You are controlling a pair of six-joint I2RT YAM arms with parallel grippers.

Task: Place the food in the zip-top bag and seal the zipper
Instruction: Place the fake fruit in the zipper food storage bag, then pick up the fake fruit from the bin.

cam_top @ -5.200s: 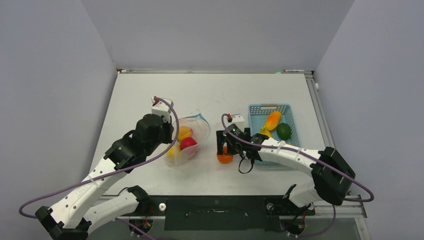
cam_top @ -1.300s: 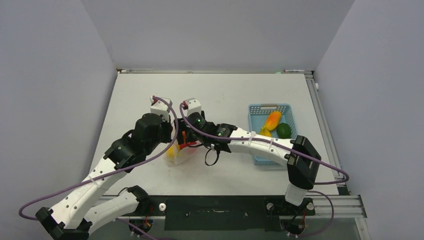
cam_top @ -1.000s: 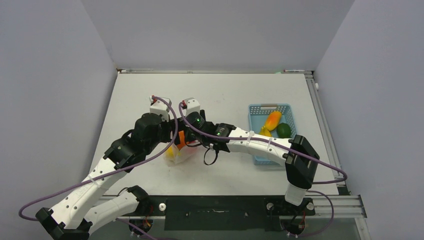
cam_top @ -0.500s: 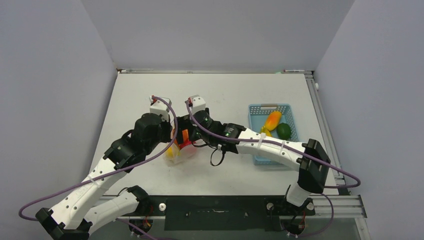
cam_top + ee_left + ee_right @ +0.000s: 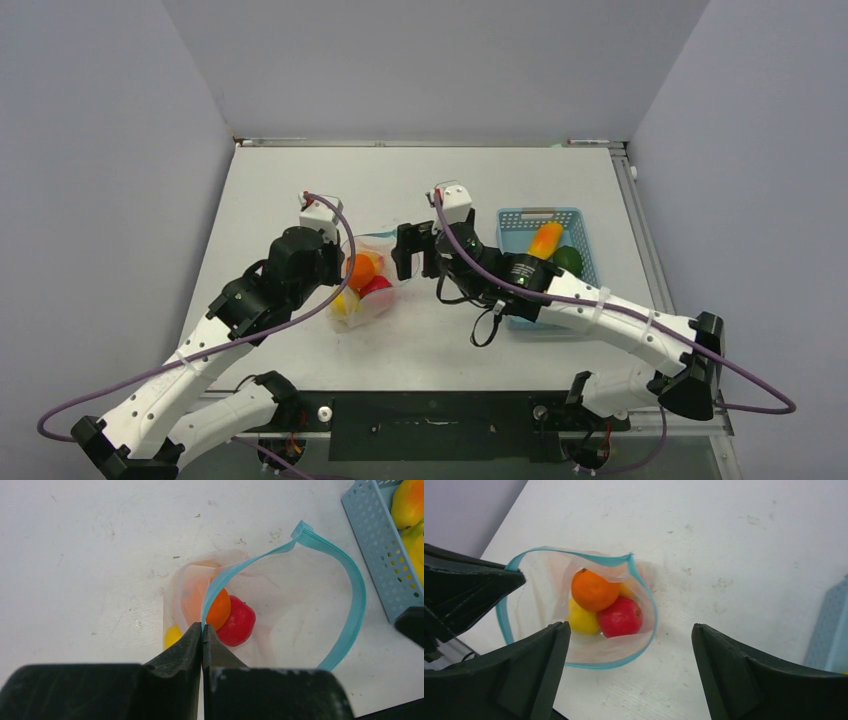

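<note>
The green piece [image 5: 568, 261] lies below my right gripper and to the gripper's right in the top view, so the gripper will move over to the basket and down around the piece.
The clear zip-top bag [image 5: 392, 272] stands open on the table left of centre. My left gripper [image 5: 202, 628] is shut on the light blue zipper [image 5: 350, 580] at the bag's near rim and holds the mouth up. An orange [image 5: 594, 589], a red fruit [image 5: 620, 617] and a yellow fruit [image 5: 583, 621] lie inside. My right gripper [image 5: 415, 255] hangs open and empty just right of the bag's mouth, above the table. More food stays in the basket: an orange-yellow piece [image 5: 545, 240], a green one [image 5: 568, 262] and a yellow banana [image 5: 528, 263].
The light blue mesh basket [image 5: 510, 225] stands at the right, close behind my right forearm. Its corner shows in the left wrist view [image 5: 375, 555]. White table surface lies between bag and basket. Grey walls close in the table on three sides.
My right gripper carried the orange from the table into the bag, let it go there, and has drawn back up and right. The left gripper has kept its hold.
</note>
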